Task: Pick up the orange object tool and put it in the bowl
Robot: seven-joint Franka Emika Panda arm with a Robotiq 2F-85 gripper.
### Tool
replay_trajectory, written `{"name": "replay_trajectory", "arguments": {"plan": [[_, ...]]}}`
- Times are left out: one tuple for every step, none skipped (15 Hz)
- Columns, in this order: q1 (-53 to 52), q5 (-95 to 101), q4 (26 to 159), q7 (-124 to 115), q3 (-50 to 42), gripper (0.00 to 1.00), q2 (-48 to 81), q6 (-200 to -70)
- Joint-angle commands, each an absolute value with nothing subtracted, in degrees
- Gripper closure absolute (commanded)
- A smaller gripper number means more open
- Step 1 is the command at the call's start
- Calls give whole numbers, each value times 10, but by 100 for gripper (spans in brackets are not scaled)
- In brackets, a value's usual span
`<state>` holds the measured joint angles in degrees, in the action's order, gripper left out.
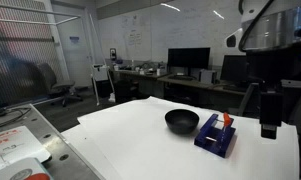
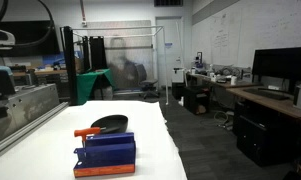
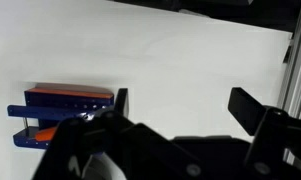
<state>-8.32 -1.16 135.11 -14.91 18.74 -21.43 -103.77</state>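
Observation:
My gripper moves to the left in the wrist view next, turns and comes down onto the orange handle (image 2: 87, 132) (image 3: 44, 133), because that handle sticks out atop the rack.
The slim orange tool (image 1: 227, 121) stands in the holes of the dark blue slotted rack (image 1: 215, 136), its handle sticking up; it also shows in an exterior view (image 2: 88, 132) and as an orange patch in the wrist view (image 3: 50, 131). The glossy black bowl (image 1: 181, 121) stands on the white table right beside the rack and shows in both exterior views (image 2: 110, 124). It is partly in the wrist view. My gripper (image 3: 183, 103) is open and empty, above bare table beside the rack (image 3: 65, 105). In an exterior view it hangs (image 1: 269, 126) just past the rack, apart from it.
The white table top (image 1: 130, 140) has edges close to the rack (image 2: 175, 150). A metal frame bench (image 1: 20, 140) stands alongside. Desks with monitors (image 1: 188, 60) and chairs fill the room behind. The rack has an orange base (image 2: 105, 171).

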Motion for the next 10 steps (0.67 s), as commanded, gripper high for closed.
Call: {"name": "replay_trajectory", "arguments": {"plan": [[-96,-8,1349,-153,176,0,-212,-1037],[-96,-8,1346,-153,176,0,-213,-1037],[-96,-8,1344,-153,176,0,-213,-1037],[-87,-9,1342,-167,172,0,-204,-1051],[-80,-16,1341,-175,162,0,-195,-1060],[-67,-22,1345,-192,147,0,-190,-1085],[-58,-21,1346,-197,133,0,-181,-1100],[-47,-19,1351,-202,119,0,-173,-1122],[-36,-16,1354,-210,105,0,-166,-1144],[-26,-19,1356,-215,91,0,-158,-1165]]}}
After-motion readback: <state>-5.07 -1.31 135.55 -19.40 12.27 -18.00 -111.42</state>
